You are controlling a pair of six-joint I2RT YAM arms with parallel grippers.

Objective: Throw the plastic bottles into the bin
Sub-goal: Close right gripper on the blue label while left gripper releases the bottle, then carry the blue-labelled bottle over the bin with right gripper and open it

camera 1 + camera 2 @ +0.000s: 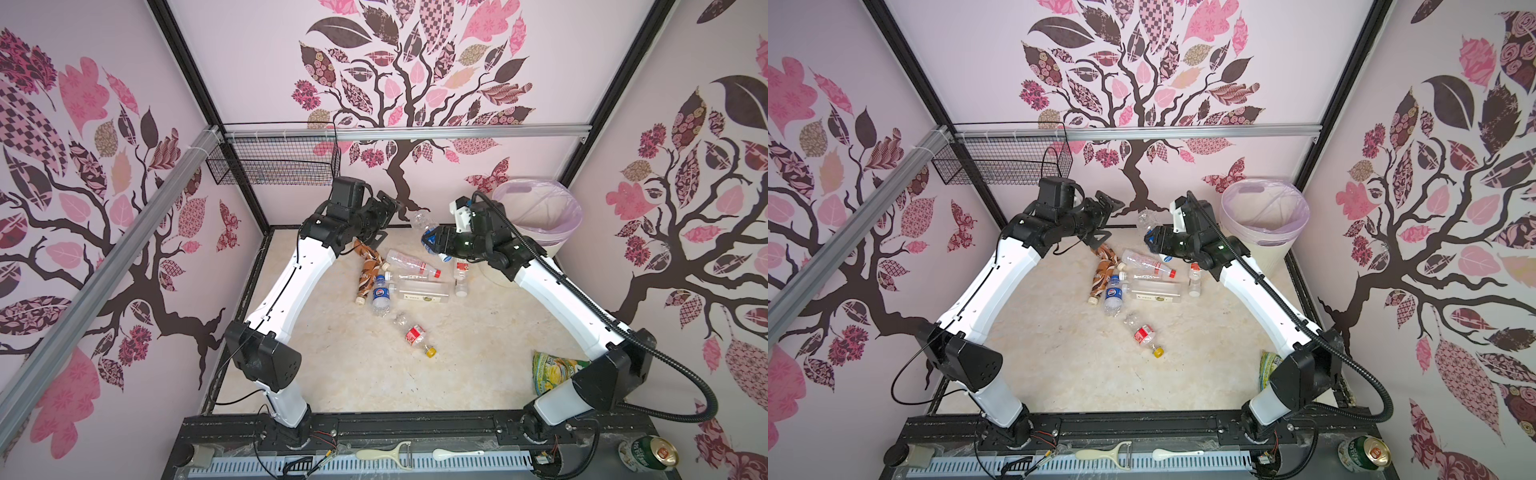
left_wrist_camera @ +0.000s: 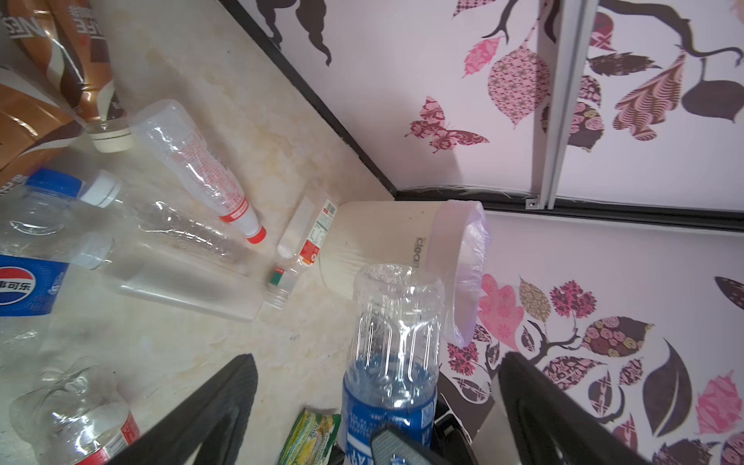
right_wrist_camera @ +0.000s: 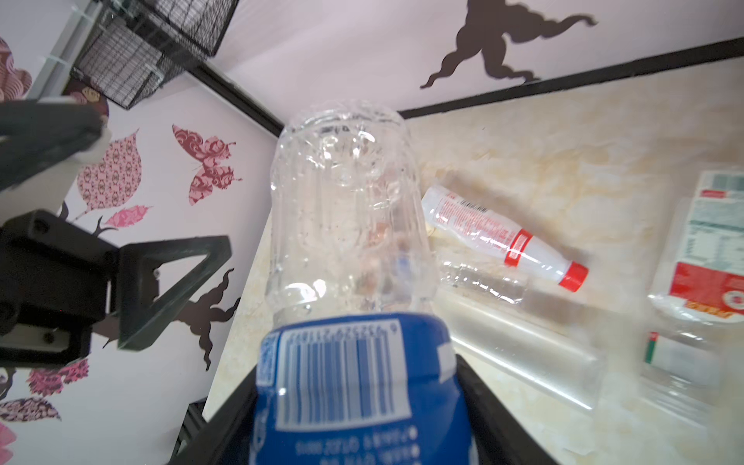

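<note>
My right gripper is going to rise next and swing across to above the cream bin's opening [image 1: 540, 205] to release the bottle, because my left gripper's fingers are apart from the bottle.
A clear plastic bottle with a blue label [image 1: 424, 224] [image 1: 1147, 222] [image 3: 346, 225] hangs above the table's far middle. My right gripper [image 1: 434, 242] [image 1: 1156, 241] [image 3: 362, 402] is shut on its labelled end. My left gripper [image 1: 384, 222] [image 1: 1104, 220] [image 2: 378, 358] stands wide open beside that bottle [image 2: 396, 342], its fingers [image 3: 173, 290] apart from it. Several more bottles [image 1: 399, 274] lie in a heap below, among them two brown-wrapped ones [image 1: 368, 266] and a red-labelled one with a yellow cap [image 1: 415, 336]. The cream bin [image 1: 548, 247] [image 1: 1264, 249] [image 2: 386, 241] with a lilac liner stands in the far right corner.
A black wire basket [image 1: 274, 162] hangs on the far left rail. A yellow-green snack bag [image 1: 552, 370] lies by the right arm's base. On the front ledge lie a peeler [image 1: 386, 453], a white spoon [image 1: 453, 454] and a green can [image 1: 648, 455].
</note>
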